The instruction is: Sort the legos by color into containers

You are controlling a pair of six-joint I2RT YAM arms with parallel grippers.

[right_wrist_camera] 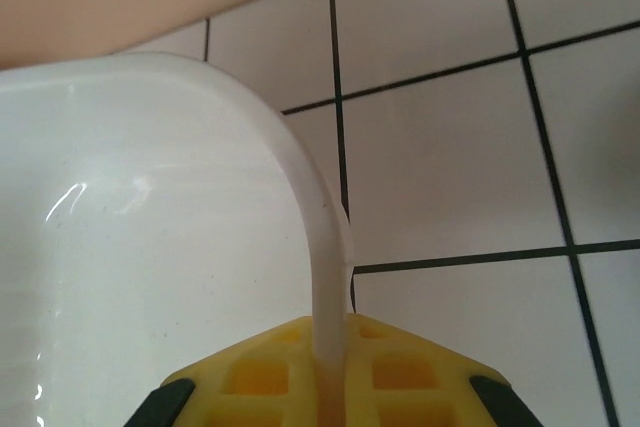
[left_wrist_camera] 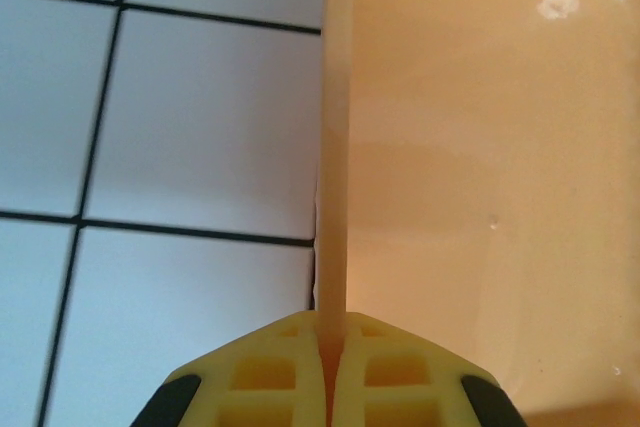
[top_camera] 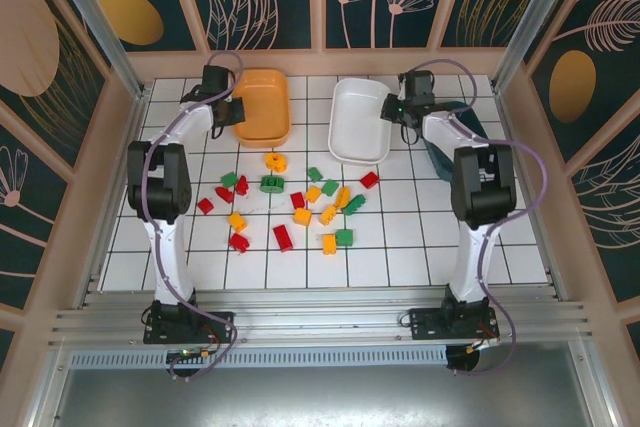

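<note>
My right gripper will draw the white container [top_camera: 358, 107] toward the orange container, into the open tile gap, and release the white container's rim, since bare tiles part them.
The legos [top_camera: 300, 202], in red, yellow-orange and green, lie scattered over the middle tiles. At the back left stands the orange container [top_camera: 262, 75], with nothing inside it. My left gripper [top_camera: 232, 112] [left_wrist_camera: 330, 367] is shut on its left rim [left_wrist_camera: 335, 147]. Right of centre at the back sits the white container [top_camera: 358, 107], also bare inside. Its right rim [right_wrist_camera: 325, 237] is pinched by my right gripper [top_camera: 392, 112] [right_wrist_camera: 330, 377], which is shut. The dark teal container [top_camera: 440, 155] is mostly hidden beneath the right arm.
Wooden wall frames close in the tiled floor on three sides, close behind both containers. Open tiles lie in front of the brick cluster, toward the arm bases [top_camera: 190, 317].
</note>
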